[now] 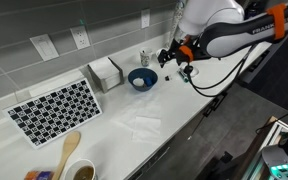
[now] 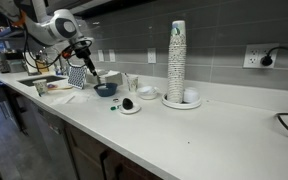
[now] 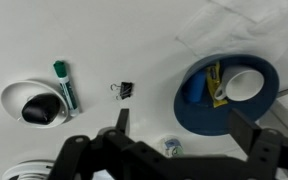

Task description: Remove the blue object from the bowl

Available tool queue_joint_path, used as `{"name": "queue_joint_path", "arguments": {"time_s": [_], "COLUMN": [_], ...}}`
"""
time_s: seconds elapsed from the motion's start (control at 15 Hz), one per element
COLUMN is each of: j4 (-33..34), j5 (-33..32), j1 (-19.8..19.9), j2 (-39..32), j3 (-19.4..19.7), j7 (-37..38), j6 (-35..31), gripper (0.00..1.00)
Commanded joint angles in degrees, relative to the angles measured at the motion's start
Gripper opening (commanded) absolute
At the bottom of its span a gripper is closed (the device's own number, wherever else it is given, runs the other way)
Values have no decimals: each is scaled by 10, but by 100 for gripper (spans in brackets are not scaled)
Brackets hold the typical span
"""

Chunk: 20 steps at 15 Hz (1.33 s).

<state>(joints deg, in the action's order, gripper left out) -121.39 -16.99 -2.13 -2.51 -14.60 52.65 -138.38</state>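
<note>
My gripper moves in over the rim of the bowl next and lowers its open fingers onto the blue object (image 3: 194,88), which lies below it, walled in by the bowl (image 3: 234,122).
The dark navy bowl (image 3: 234,122) lies at the right of the wrist view. Inside it are a blue object (image 3: 194,88), a yellow piece (image 3: 215,86) and a small white cup-like item (image 3: 246,84). The bowl also shows in both exterior views (image 1: 142,78) (image 2: 105,89). My gripper (image 3: 184,130) is open and empty. It hangs above the counter, its right finger over the bowl's near edge and its left finger over bare counter. In an exterior view (image 1: 174,55) the gripper is up and just beside the bowl.
A green marker (image 3: 64,85), a white dish with a dark centre (image 3: 32,103), a binder clip (image 3: 124,90) and a small round item (image 3: 171,147) lie near the bowl. A white napkin box (image 1: 106,72), a checkered mat (image 1: 56,108) and a cup stack (image 2: 177,60) stand on the counter.
</note>
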Motion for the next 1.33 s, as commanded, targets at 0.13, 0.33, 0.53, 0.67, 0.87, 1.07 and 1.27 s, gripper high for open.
{"name": "queue_joint_path", "arguments": {"time_s": [0.13,0.33,0.53,0.67,0.87,1.07,1.27], "j4": [200,176,220,226,275,324,377], "j5": [-60,-31,-24,-24,-27,-19,-13], "j1": [-89,-108,-120,-120,-131,-136,-141], "j2": [-158,-143,-181,-184,-228,-272,-317], "j3": [41,60,65,67,81,93,106], "j7": [76,52,48,46,34,11,0], "j6": [125,110,119,123,152,173,198], "gripper": [100,100,100,100,100,100,100]}}
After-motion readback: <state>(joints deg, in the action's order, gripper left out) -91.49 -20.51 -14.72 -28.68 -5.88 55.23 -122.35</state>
